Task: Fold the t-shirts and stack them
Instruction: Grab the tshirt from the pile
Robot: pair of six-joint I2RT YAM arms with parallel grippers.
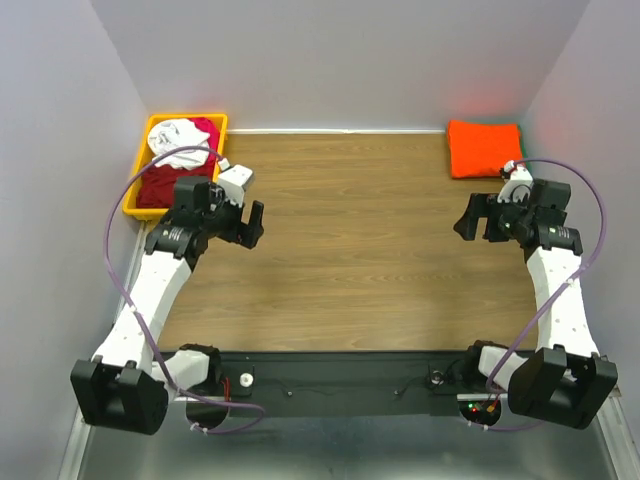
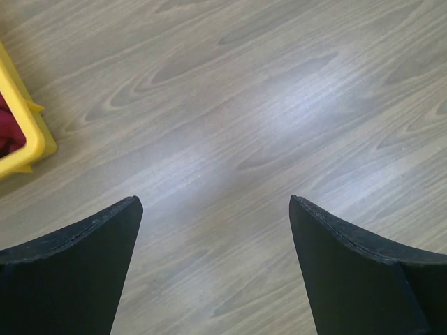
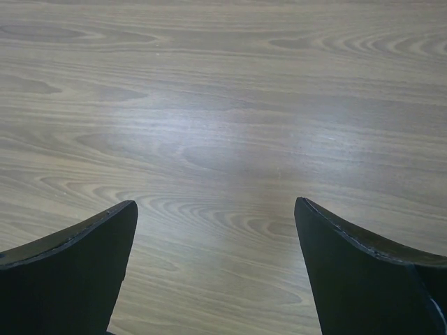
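Note:
The white t-shirt [image 1: 180, 143] lies uppermost, so the robot should swing its left gripper outward over the yellow bin [image 1: 140, 163] next, then lower it onto the crumpled white cloth.
A bright orange t-shirt [image 1: 485, 148] lies folded at the far right corner of the wooden table [image 1: 350, 250]. A white t-shirt [image 1: 180, 143], a magenta one [image 1: 207, 129] and a dark red one [image 1: 160, 186] lie crumpled in the yellow bin [image 1: 140, 163] at the far left. A sliver of dark red cloth [image 2: 8, 132] shows in the left wrist view. My left gripper [image 1: 252, 224] is open and empty over bare wood just right of the bin; it shows open in the left wrist view [image 2: 215, 209]. My right gripper [image 1: 467, 218] is open and empty below the orange shirt, over bare wood [image 3: 216, 209].
The yellow bin's corner [image 2: 31, 139] sits at the left edge of the left wrist view. Purple cables loop over both arms. Grey walls close the table on three sides. A black rail with the arm bases [image 1: 350, 375] runs along the near edge.

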